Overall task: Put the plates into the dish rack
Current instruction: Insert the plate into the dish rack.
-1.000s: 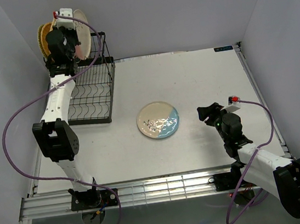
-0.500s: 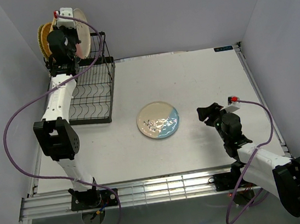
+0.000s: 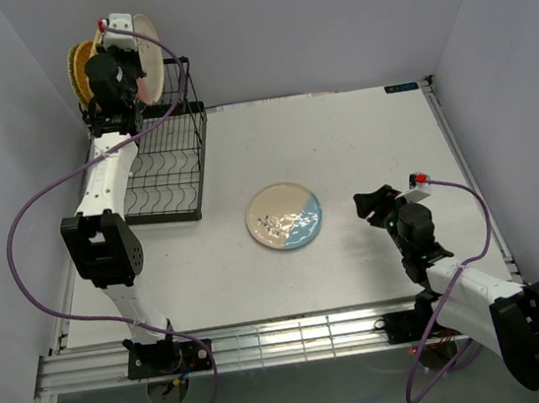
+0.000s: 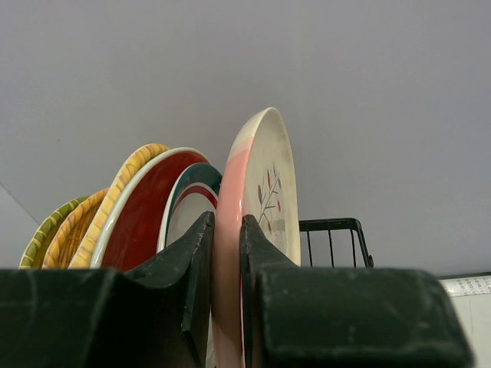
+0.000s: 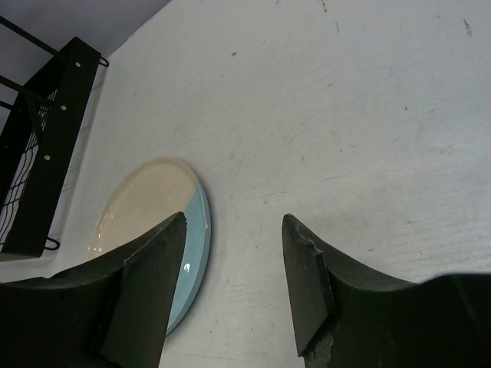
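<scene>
The pink-and-white plate (image 3: pixel 146 37) is upright beside the green-ringed plate. I will lower my left gripper slightly over the rack's raised rear (image 3: pixel 155 101) and let go of the pink-and-white plate's rim.
My left gripper (image 3: pixel 117 79) (image 4: pixel 228 224) is shut on the rim of the pink-and-white plate (image 3: pixel 146 37) (image 4: pixel 263 176), which it holds upright at the raised rear of the black dish rack (image 3: pixel 162 176) (image 4: pixel 337 227). Behind that plate stand a green-ringed white plate (image 4: pixel 192 207), a red plate (image 4: pixel 146 218) and yellow woven plates (image 4: pixel 115 192) (image 3: pixel 80 69), all on edge. A cream-and-teal plate (image 3: pixel 284 216) (image 5: pixel 157 207) lies flat mid-table. My right gripper (image 3: pixel 374 203) (image 5: pixel 233 224) hovers open to its right, low over the table, with nothing between its fingers.
The rack's lower tray of wavy wires (image 3: pixel 168 170) holds nothing. Grey walls close in on the left, back and right. The rack's corner (image 5: pixel 46 146) shows at the far left of the right wrist view.
The left gripper has edged slightly toward the back with the pink-and-white plate. The right arm and the teal plate have not moved.
</scene>
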